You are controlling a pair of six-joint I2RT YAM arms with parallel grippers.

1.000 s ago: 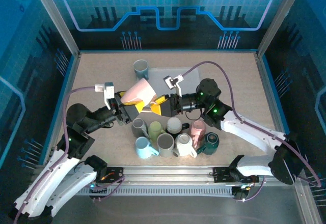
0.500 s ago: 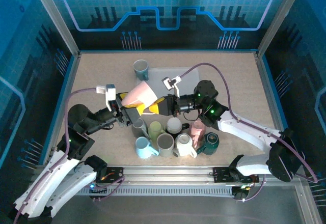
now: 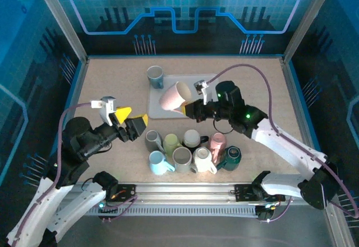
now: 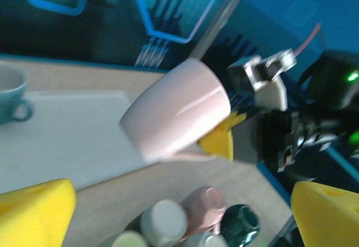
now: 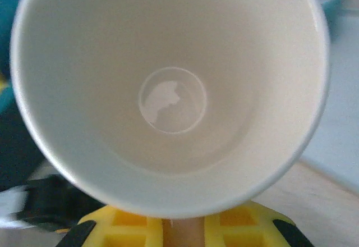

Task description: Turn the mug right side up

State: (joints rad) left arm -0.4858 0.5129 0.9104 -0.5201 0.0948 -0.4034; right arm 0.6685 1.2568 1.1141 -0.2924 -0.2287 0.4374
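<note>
The tray spot beside the teal mug is below my right gripper and outward of it. My right gripper will move down and outward next, turn the mug upright and release it there.
The pale pink mug (image 3: 174, 97) hangs tilted on its side above the grey tray (image 3: 156, 105), mouth turned toward my right wrist. My right gripper (image 3: 189, 108) is shut on the mug's handle. In the right wrist view the mug's white inside (image 5: 168, 90) faces the camera, and the handle sits between the yellow fingers (image 5: 123, 227) of the right gripper (image 5: 179, 231). My left gripper (image 3: 132, 120) stands open and apart from the mug, well to its left. In the left wrist view the mug (image 4: 174, 109) floats over the tray (image 4: 67, 129) beyond the left gripper (image 4: 182, 219).
A teal mug (image 3: 155, 76) stands at the tray's far left corner. Several mugs (image 3: 190, 151) cluster on the table near the front edge, between the arms. Frame posts and walls ring the table.
My left gripper has opened, let go of the mug and drawn back to the left. The right arm has carried the mug back and right, over the tray.
</note>
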